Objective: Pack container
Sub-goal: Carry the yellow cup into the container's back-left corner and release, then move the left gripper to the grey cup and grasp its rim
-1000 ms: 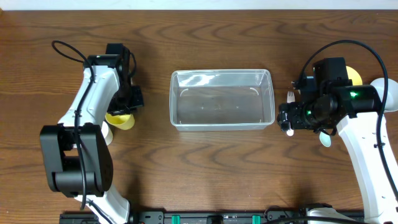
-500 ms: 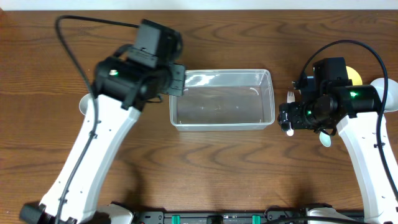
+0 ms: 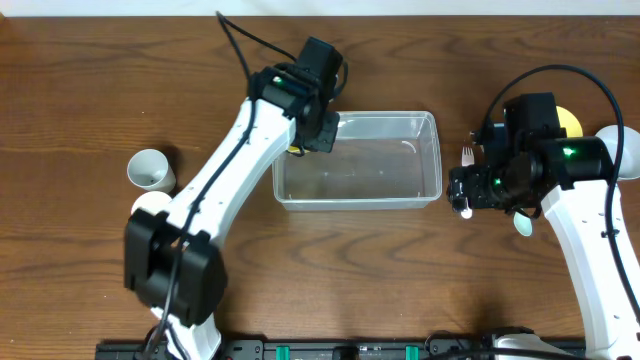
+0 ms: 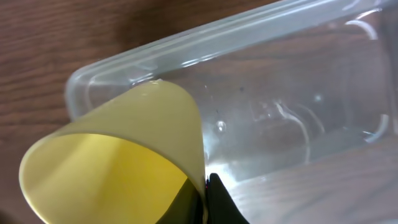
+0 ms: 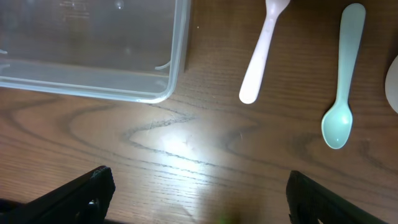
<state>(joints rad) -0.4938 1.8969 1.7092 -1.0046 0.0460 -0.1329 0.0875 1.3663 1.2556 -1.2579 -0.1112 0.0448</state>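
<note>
The free space at the container's empty end toward the white cup [image 4: 112, 89] lies below my left gripper. Next I will lower the yellow cup [image 4: 118, 155] in there and let go of its rim.
The clear rectangular container [image 3: 356, 203] stands mid-table with nothing seen inside. My left gripper [image 3: 303, 143] hangs over its far left corner, shut on the rim of a yellow cup [image 4: 118, 155]. The cup is tilted with its mouth toward the camera, above the container's left end [image 4: 217, 34]. Only a sliver of yellow [image 3: 294, 150] shows in the overhead view. My right gripper [image 3: 487, 187] is open and empty just right of the container; in the right wrist view its fingers [image 5: 199, 208] spread wide over bare wood near the container's corner [image 5: 180, 50].
A white fork [image 5: 261, 56] and a pale-blue spoon [image 5: 342, 93] lie right of the container. A yellow bowl [image 3: 570, 120] and a white bowl [image 3: 627, 150] sit at the far right. A white cup [image 3: 150, 170] and another white piece [image 3: 150, 205] are at the left.
My left arm has swung from the table's left side up and right, carrying the yellow cup to the container's left end. The white cup at the left is uncovered. The right arm is still.
</note>
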